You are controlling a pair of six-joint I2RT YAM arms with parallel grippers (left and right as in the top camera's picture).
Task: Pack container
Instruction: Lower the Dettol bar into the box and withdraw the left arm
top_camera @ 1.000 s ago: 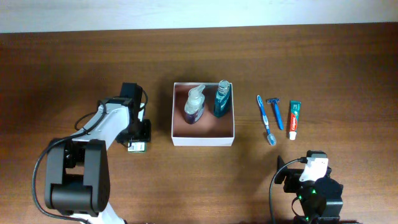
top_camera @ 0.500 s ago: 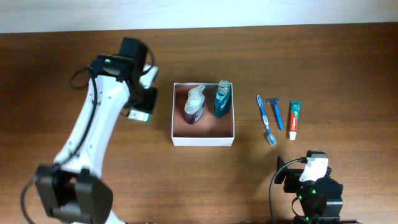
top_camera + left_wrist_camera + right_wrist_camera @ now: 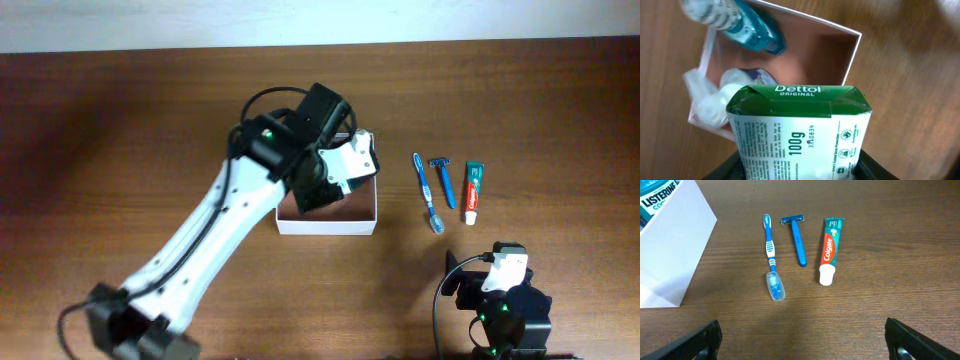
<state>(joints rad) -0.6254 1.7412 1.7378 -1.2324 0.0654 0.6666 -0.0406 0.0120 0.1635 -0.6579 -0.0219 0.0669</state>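
Note:
The Dettol soap packet goes down inside along the container's near side with my left gripper next, where the container's bottom lies bare [image 3: 335,208] [image 3: 819,61].
The container [image 3: 330,227], a square white-walled box with a brownish-pink inside, sits mid-table and also shows in the left wrist view [image 3: 852,59]. Inside it lie a blue mouthwash bottle [image 3: 749,29] and a clear pump bottle [image 3: 714,96]. My left gripper [image 3: 343,168] is shut on a green-and-white Dettol soap packet [image 3: 800,130] and holds it above the container's right part [image 3: 802,171]. My right gripper [image 3: 800,342] is wide open and empty, low near the front edge, facing the toiletries.
A blue toothbrush [image 3: 428,192], a blue razor [image 3: 443,181] and a Colgate toothpaste tube [image 3: 473,191] lie in a row right of the container. In the right wrist view they lie ahead of the open fingers, the toothbrush [image 3: 771,255] nearest the container wall [image 3: 675,250].
My left arm lifted the soap packet from the table left of the container and swung it right, over the container. The right arm has not moved.

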